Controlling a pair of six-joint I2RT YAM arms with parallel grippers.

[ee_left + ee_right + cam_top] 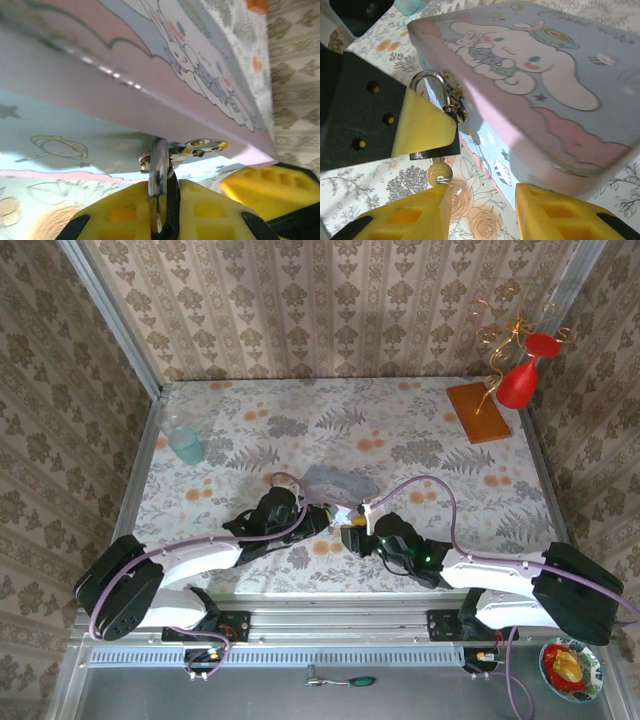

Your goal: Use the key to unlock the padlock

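Observation:
My left gripper is going to move down toward the table next, turning square to the tin, because the tin is tilted at the padlock's shackle. Then it will let go of the padlock's body.
The padlock has a dark body and a silvery shackle hooked through the hasp of the pale blue cartoon tin. My left gripper is shut on the padlock's body. In the right wrist view the shackle rises above the left gripper's yellow finger. A brass key hangs out of the padlock's underside. My right gripper is open just below the key, whose head is close to the tip of the left finger, with nothing between the fingers. From above, both grippers meet at the tin's near edge.
A pale green glass cup stands at the left of the table. A wooden block and a red vase sit at the back right. Patterned walls close in the table on three sides.

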